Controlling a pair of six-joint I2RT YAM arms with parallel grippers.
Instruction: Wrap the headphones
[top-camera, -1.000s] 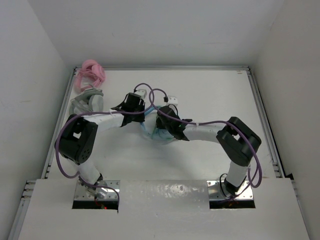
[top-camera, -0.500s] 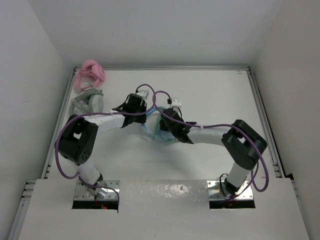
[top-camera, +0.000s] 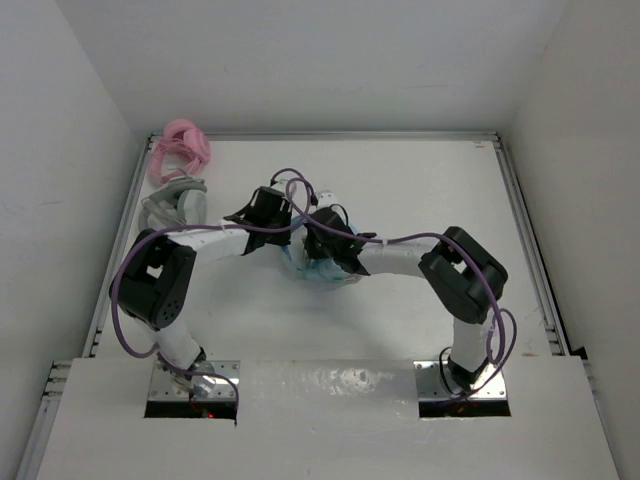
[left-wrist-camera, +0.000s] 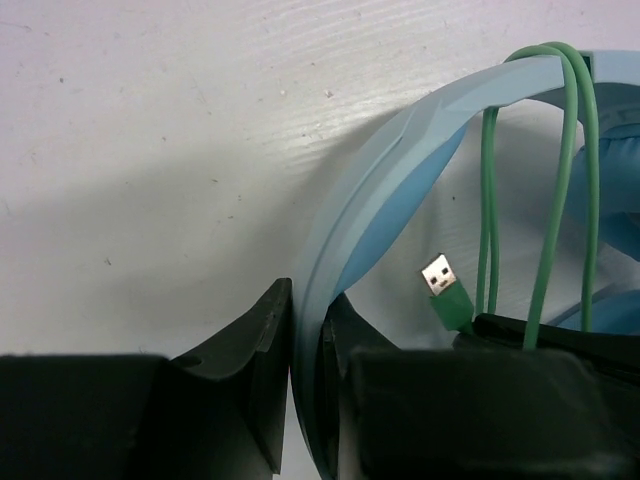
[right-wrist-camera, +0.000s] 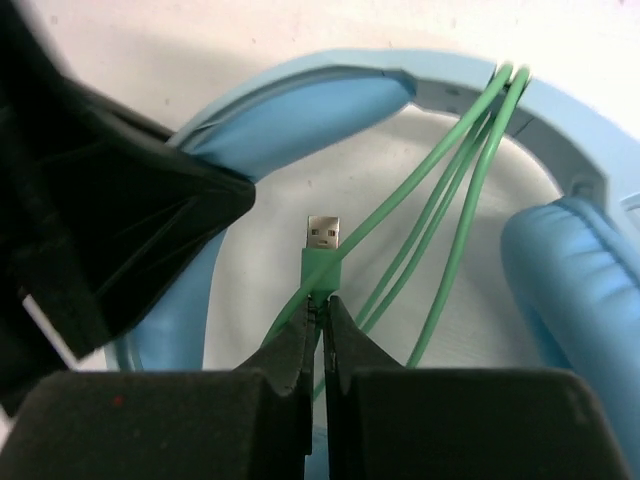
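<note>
The blue headband (left-wrist-camera: 380, 200) in my left gripper should go back and left in the top view, then be released in front of the grey-white headphones, continuing their row.
The light blue headphones (top-camera: 318, 270) lie at the table's middle, mostly hidden under both wrists. My left gripper (left-wrist-camera: 308, 330) is shut on the blue headband (left-wrist-camera: 380, 200), which rises in an arc to the upper right. Loops of the thin green cable (left-wrist-camera: 545, 200) hang over the headband. My right gripper (right-wrist-camera: 322, 310) is shut on the cable just behind its green USB plug (right-wrist-camera: 323, 245), inside the headband's arc (right-wrist-camera: 330, 85). A padded ear cup (right-wrist-camera: 570, 290) sits to the right. In the top view the two grippers, left (top-camera: 292, 232) and right (top-camera: 318, 240), nearly meet.
Pink headphones (top-camera: 182, 145) lie in the far left corner, with grey-white headphones (top-camera: 180, 200) just in front of them, beside my left arm. Metal rails (top-camera: 520, 220) edge the white table, and walls close it in on three sides.
The right arm's elbow swung out to the right, then came back left, and its wrist now sits slightly further left and back over the headphones. The left arm has barely moved.
</note>
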